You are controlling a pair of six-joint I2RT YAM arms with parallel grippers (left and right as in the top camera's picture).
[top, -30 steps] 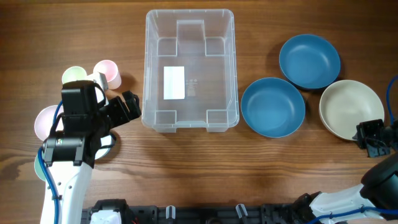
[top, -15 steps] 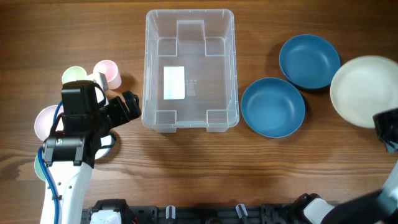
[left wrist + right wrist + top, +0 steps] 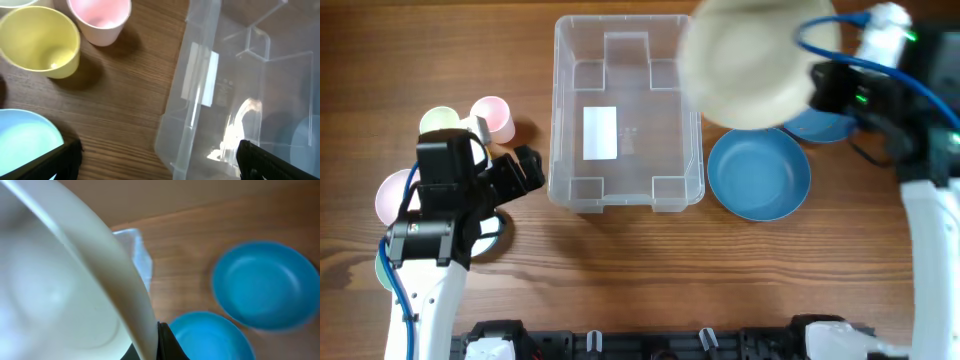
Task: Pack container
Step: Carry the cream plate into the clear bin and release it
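My right gripper brings the cream bowl (image 3: 750,65) left in the overhead view and down into the container's far half (image 3: 626,75) next, which stands empty, and releases the bowl's rim.
The clear rectangular container (image 3: 625,110) stands at the table's middle, with a white label on its bottom; it also shows in the left wrist view (image 3: 235,90). My right gripper (image 3: 817,88) is shut on the rim of a cream bowl (image 3: 750,65) and holds it high over the container's right edge; the bowl fills the left part of the right wrist view (image 3: 65,290). My left gripper (image 3: 525,172) is open and empty, just left of the container's front left corner, its fingertips (image 3: 160,160) at the lower edge of the left wrist view.
Two blue bowls (image 3: 759,172) (image 3: 820,125) lie right of the container. Left of it stand a yellow cup (image 3: 440,122), a pink cup (image 3: 492,116), a pink bowl (image 3: 392,196) and a light blue bowl (image 3: 25,140) under my left arm.
My right arm lifted the cream bowl from the right side of the table and swung it up and left to over the container's right edge. The left arm has not moved.
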